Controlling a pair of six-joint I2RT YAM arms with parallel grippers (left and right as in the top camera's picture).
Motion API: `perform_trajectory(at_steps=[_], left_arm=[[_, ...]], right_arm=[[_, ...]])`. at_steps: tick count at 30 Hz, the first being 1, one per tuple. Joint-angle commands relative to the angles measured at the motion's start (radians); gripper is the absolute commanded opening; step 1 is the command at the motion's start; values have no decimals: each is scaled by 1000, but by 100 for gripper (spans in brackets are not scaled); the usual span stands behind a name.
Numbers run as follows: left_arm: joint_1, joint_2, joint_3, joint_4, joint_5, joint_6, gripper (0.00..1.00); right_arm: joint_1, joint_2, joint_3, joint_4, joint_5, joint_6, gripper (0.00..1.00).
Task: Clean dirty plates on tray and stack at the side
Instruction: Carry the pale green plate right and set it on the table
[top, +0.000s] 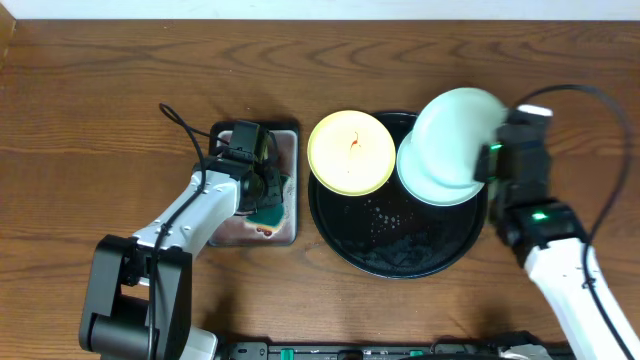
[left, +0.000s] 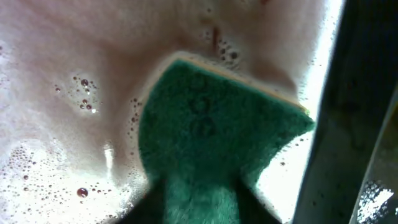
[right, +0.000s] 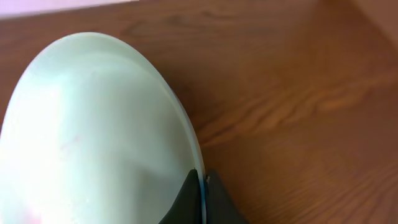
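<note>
My right gripper moves to the right in the overhead view next, past the black tray's rim, and down to the wooden table (top: 566, 143) (right: 298, 137), which lies bare there.
My right gripper (top: 491, 160) is shut on the rim of a pale mint-white plate (top: 458, 122) and holds it tilted above the right side of the black round tray (top: 400, 262). In the right wrist view the jaws (right: 200, 186) pinch that plate's edge (right: 93, 137). A second mint-white plate (top: 430, 190) lies in the tray under it. A pale yellow plate (top: 351, 152) with a red smear rests on the tray's left rim. My left gripper (top: 262, 190) is gripping the teal sponge (top: 269, 210), also in the left wrist view (left: 211, 124).
The rectangular grey metal tray (top: 287, 140) sits left of the black tray and holds reddish soapy water (left: 56, 93); the sponge is in it. The black tray's floor shows wet droplets (top: 395, 225). Brown wooden table (top: 90, 110) lies all around.
</note>
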Motion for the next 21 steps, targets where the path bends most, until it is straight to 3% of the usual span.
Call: perform_trajectory(at_steps=[1, 13, 21], left_arm=[[5, -6, -23, -4, -3, 19, 49], [5, -6, -23, -50, -3, 19, 59], [5, -6, -23, -50, -2, 19, 59]], right_arm=[[-120, -13, 22, 18, -177, 86, 1], [-577, 53, 20, -98, -183, 395, 1], [-643, 214, 20, -84, -232, 323, 1]])
